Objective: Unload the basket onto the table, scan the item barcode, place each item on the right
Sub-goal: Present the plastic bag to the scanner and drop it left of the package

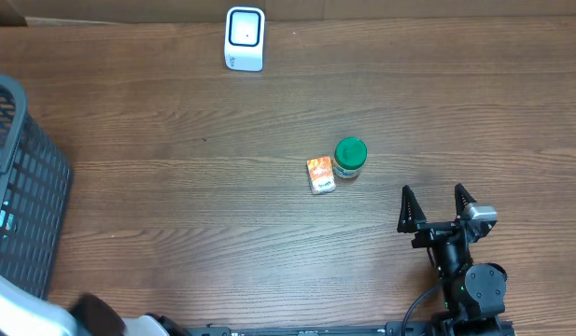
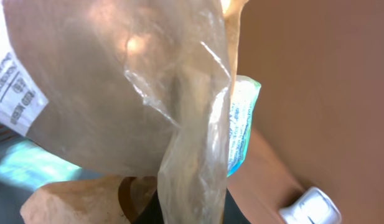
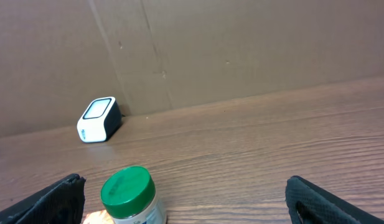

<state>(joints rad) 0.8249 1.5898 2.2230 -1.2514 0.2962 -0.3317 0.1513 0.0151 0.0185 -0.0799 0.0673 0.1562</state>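
The bag goes outward toward the orange box and down for release by my left gripper next, as bare tabletop (image 1: 246, 170) beside that box lies outward of and below the gripper.
A clear plastic bag (image 2: 179, 124) with pale brown contents fills the left wrist view. It carries a white printed label (image 2: 11, 93) at the left edge, and a teal-printed part of it shows further right. My left gripper (image 2: 192, 214) is shut on the bag's lower fold, with only dark finger edges showing. In the overhead view that gripper is hidden at the bottom left. The white scanner (image 1: 244, 37) (image 3: 98, 119) stands at the table's far edge. My right gripper (image 1: 437, 207) (image 3: 185, 199) rests open at the front right, holding nothing.
A green-lidded jar (image 1: 349, 157) (image 3: 129, 193) and a small orange box (image 1: 320, 175) stand together mid-table, just ahead of the right gripper. A dark mesh basket (image 1: 26, 187) occupies the left side. A cardboard wall (image 3: 241, 50) backs the table.
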